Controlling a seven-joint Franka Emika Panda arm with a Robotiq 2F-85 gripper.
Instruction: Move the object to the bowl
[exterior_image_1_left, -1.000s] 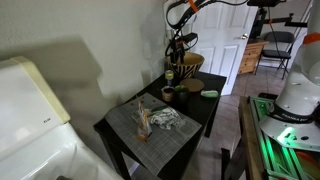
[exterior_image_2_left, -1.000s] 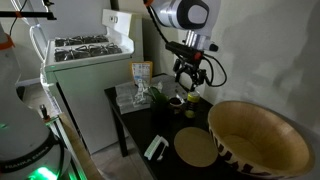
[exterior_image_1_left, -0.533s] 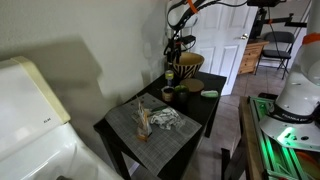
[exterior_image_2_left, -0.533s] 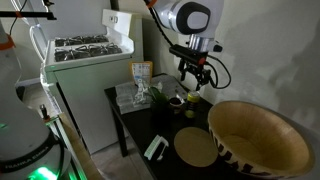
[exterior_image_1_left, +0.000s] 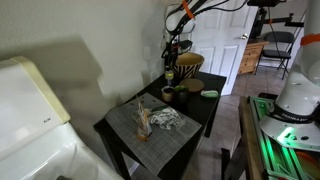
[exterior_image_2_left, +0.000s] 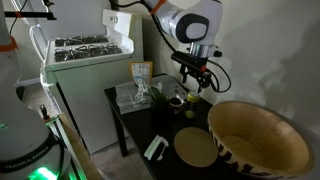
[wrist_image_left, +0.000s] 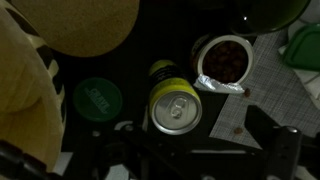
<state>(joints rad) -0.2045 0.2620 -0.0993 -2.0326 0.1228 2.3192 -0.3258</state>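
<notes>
The top of the can is still below my open fingers, so my gripper should go down next until they are on either side of the can's upper end (exterior_image_1_left: 169, 74) (wrist_image_left: 176, 108).
The object is a slim upright can with a yellow-green rim (wrist_image_left: 175, 105), seen from above in the wrist view. It stands on the dark table in both exterior views (exterior_image_1_left: 170, 76) (exterior_image_2_left: 190, 98). My gripper (wrist_image_left: 195, 140) is open and empty. It hangs above the can in both exterior views (exterior_image_1_left: 173, 50) (exterior_image_2_left: 197, 76) and does not touch it. The large tan wooden bowl (exterior_image_1_left: 191, 67) (exterior_image_2_left: 262, 140) with a dark zigzag band stands beside the can. Its rim fills the left of the wrist view (wrist_image_left: 60, 25).
A small open tin (wrist_image_left: 222, 58) (exterior_image_1_left: 168, 95) with dark contents sits next to the can. A flat green lid (wrist_image_left: 97, 97) (exterior_image_1_left: 209, 94) lies on the table. A grey placemat (exterior_image_1_left: 150, 125) holds crumpled wrapping and a small packet. A white stove (exterior_image_2_left: 85, 60) stands beside the table.
My gripper has shifted slightly above the can and stays open. The can, bowl and tin have not moved.
</notes>
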